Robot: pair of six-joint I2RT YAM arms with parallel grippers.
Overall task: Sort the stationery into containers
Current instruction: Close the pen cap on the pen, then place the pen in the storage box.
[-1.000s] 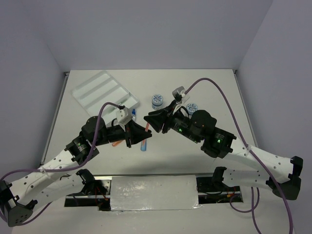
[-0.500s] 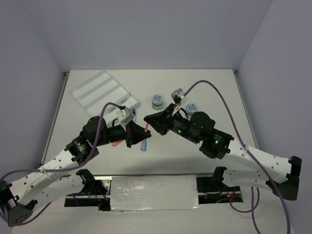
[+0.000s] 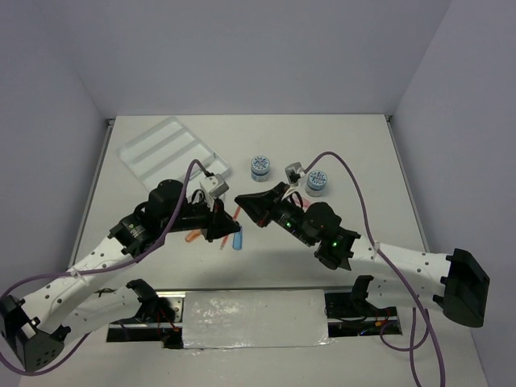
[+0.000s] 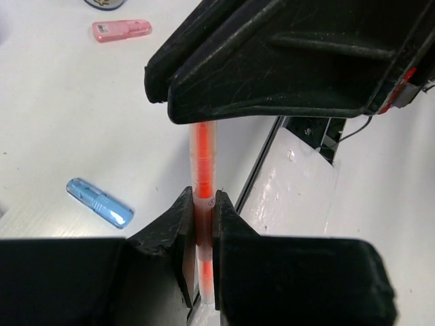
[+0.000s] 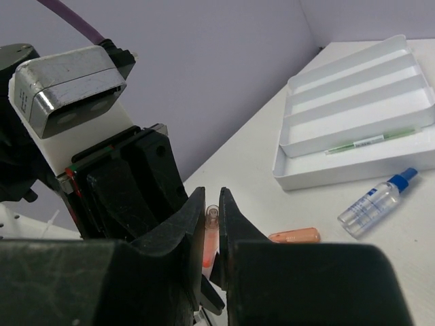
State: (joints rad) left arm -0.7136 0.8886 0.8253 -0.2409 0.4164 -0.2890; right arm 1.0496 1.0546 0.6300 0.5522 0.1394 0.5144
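Note:
I need to move my left gripper outward toward the tray (image 3: 161, 145), lower the pen and let it go, because the grey-green pen's compartment (image 3: 197, 178) is outward of the gripper and below it.
An orange pen (image 4: 203, 156) hangs in the air between both grippers. My left gripper (image 4: 202, 210) is shut on its lower part. My right gripper (image 5: 212, 204) is shut on the pen's clear tip (image 5: 211, 224). In the top view the two grippers meet above the table's middle, left gripper (image 3: 223, 226) and right gripper (image 3: 239, 199). The white four-compartment tray (image 3: 161, 145) lies at the back left, and a grey-green pen (image 5: 370, 142) lies in one compartment of the tray (image 5: 353, 102).
Two round blue-white pots (image 3: 260, 168) (image 3: 318, 182) stand behind the grippers. A blue cap piece (image 3: 238, 239) and an orange cap piece (image 3: 193, 238) lie under them. A pink piece (image 4: 122, 30) lies farther off. A blue-capped clear bottle (image 5: 377, 199) lies beside the tray.
My right gripper has closed on the pen's tip. Both arms have shifted, the right one leftward, so the right-hand pot now shows fully.

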